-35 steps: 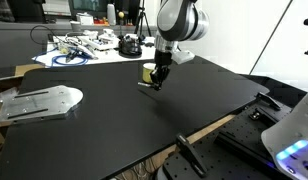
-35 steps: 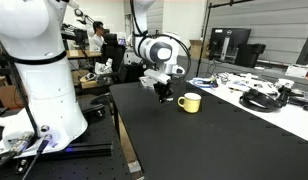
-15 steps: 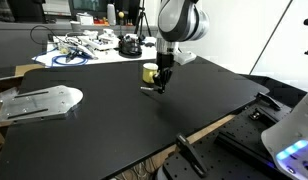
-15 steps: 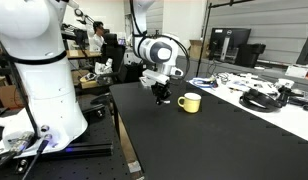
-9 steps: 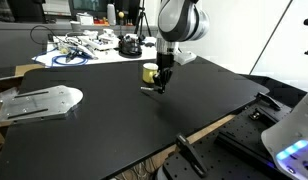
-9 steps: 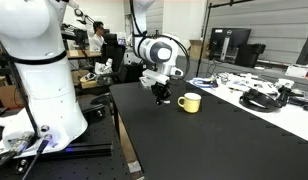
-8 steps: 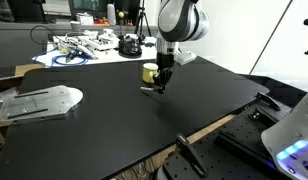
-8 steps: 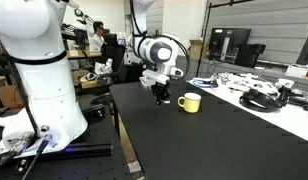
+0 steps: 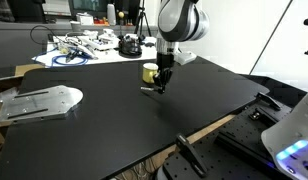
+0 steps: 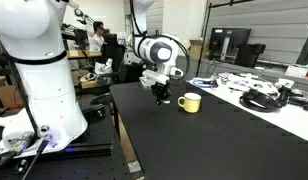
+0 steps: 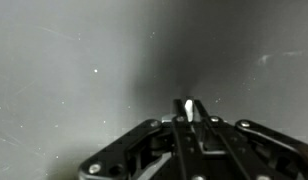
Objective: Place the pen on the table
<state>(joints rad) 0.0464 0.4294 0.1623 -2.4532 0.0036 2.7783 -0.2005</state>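
Observation:
The pen hangs just above the table, so the robot's gripper will next go slightly lower onto the bare black table in front of the yellow cup (image 9: 149,72) and let go of the pen.
My gripper (image 9: 161,89) hangs low over the black table (image 9: 104,135), just in front of the small yellow cup (image 9: 149,72). Its fingers are shut on the pen (image 9: 148,88), a thin pale stick that pokes out sideways just above the tabletop. In the other exterior view the gripper (image 10: 161,99) is beside the yellow cup (image 10: 190,102) near the edge of the table (image 10: 214,145); the pen is hard to make out there. In the wrist view the closed fingers (image 11: 188,122) pinch a pale pen end (image 11: 188,107) over the table surface (image 11: 64,70).
A white table with cables (image 9: 89,47) stands behind the black table. A flat metal plate (image 9: 39,102) lies at its side edge. A black clamp (image 9: 189,155) sits on the black robot mount. A large white robot base (image 10: 39,80) stands beside the table.
Over the last second nothing has visibly changed. Compared with 2.3 s ago the gripper with the pen has shifted slightly sideways over the table.

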